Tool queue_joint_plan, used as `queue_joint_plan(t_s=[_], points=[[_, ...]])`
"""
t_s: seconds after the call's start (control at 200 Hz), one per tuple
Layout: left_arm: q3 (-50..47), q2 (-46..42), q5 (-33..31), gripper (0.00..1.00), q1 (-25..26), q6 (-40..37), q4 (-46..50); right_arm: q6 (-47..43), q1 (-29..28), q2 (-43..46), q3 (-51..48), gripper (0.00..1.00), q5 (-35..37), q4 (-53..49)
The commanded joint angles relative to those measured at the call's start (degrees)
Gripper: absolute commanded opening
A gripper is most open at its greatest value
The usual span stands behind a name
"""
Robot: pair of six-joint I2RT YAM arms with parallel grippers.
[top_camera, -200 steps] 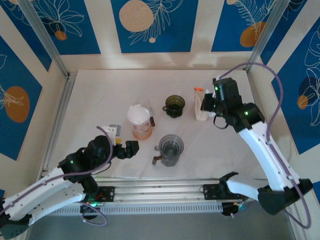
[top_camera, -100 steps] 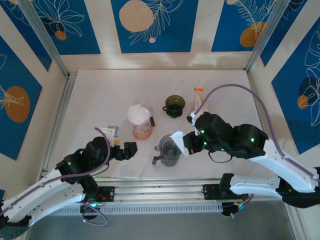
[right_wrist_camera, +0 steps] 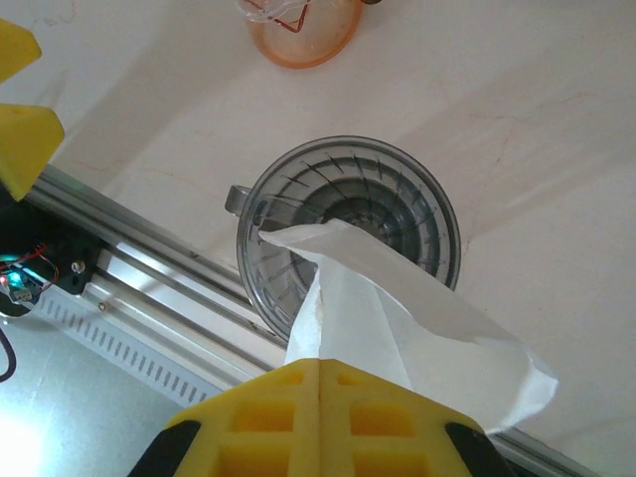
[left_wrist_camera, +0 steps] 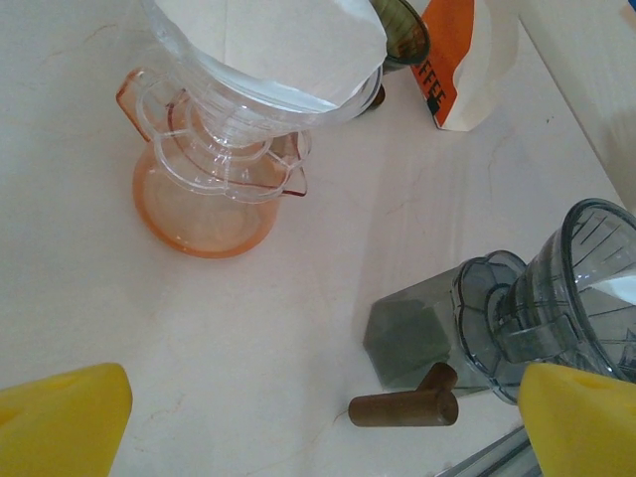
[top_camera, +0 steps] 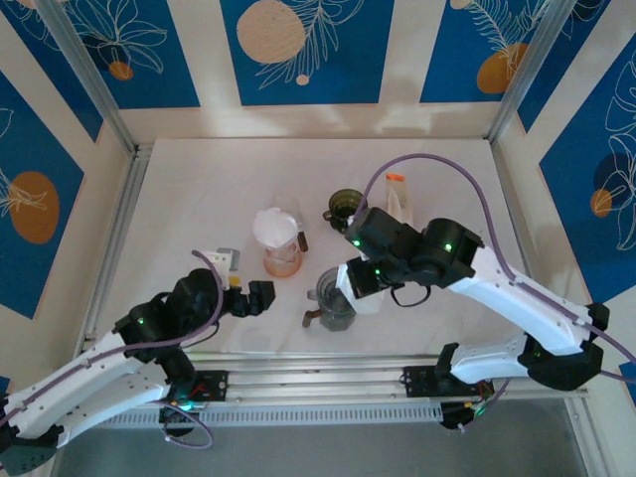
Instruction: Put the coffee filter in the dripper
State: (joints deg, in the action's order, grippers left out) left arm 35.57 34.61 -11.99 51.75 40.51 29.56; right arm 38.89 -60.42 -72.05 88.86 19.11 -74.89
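Most of the white paper coffee filter (right_wrist_camera: 397, 308) hangs outside the dripper's rim. My right gripper should next move over the dripper's opening (right_wrist_camera: 370, 214) and go down to release the filter inside.
The grey ribbed dripper (top_camera: 334, 298) stands on its server near the table's front, and shows from above in the right wrist view (right_wrist_camera: 298, 209). My right gripper (top_camera: 364, 279) hangs just right of and above it, shut on a white paper coffee filter (right_wrist_camera: 397, 308). The filter's free corner reaches over the dripper's rim, the rest hanging outside. In the left wrist view the grey dripper (left_wrist_camera: 571, 288) sits at the right edge, with a wooden handle (left_wrist_camera: 402, 405) on its server. My left gripper (top_camera: 260, 296) stands open to the dripper's left, its jaws (left_wrist_camera: 318, 432) wide apart with nothing between them.
An orange dripper set (top_camera: 279, 243) holding its own white filter (left_wrist_camera: 268, 40) stands behind the left gripper. A dark green cup (top_camera: 343, 206) and the filter package (top_camera: 398, 196) are further back. The metal rail (top_camera: 318, 383) runs along the near edge.
The right arm swung from the filter package at the back right down to the grey dripper, carrying a filter. The left arm has stayed put.
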Motion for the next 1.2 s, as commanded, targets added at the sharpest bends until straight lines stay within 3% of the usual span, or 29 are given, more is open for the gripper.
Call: queue_joint_plan(t_s=[0.0, 0.31, 0.73, 0.79, 0.9, 0.965, 1.08, 1.196], points=[[2.13, 0.72, 1.5, 1.0, -0.68, -0.36, -0.33, -3.73, 1.13, -3.26, 2.14, 0.0, -3.99, -1.44], [2.13, 1.38, 2.75, 1.0, -0.67, -0.16, -1.43, -6.85, 2.25, -9.88, 3.85, 0.0, -8.78, 1.53], [2.73, 3.09, 4.49, 1.0, -0.71, 0.45, -2.94, -7.74, 5.27, -12.5, -2.68, 0.0, -10.75, 8.04], [2.84, 3.41, 4.85, 1.0, -0.72, 0.47, -3.15, -7.66, 5.4, -12.24, -2.9, 0.07, -10.77, 8.35], [3.4, 3.93, 5.81, 1.0, -0.77, 0.35, -3.37, -7.52, 5.04, -10.43, -2.44, 0.36, -9.47, 8.62], [3.74, 4.1, 6.35, 1.0, -0.77, -0.09, -3.84, -7.52, 4.57, -8.84, -2.33, 0.45, -7.74, 8.8], [5.53, 5.22, 7.52, 0.92, -0.86, -2.61, -4.62, -7.07, 4.23, -6.69, -2.19, 0.51, -4.01, 8.45], [9.22, 8.58, 9.34, 0.92, -0.85, -5.09, -4.14, -6.15, 3.74, -3.34, -3.48, 0.53, 0.64, 9.0]])
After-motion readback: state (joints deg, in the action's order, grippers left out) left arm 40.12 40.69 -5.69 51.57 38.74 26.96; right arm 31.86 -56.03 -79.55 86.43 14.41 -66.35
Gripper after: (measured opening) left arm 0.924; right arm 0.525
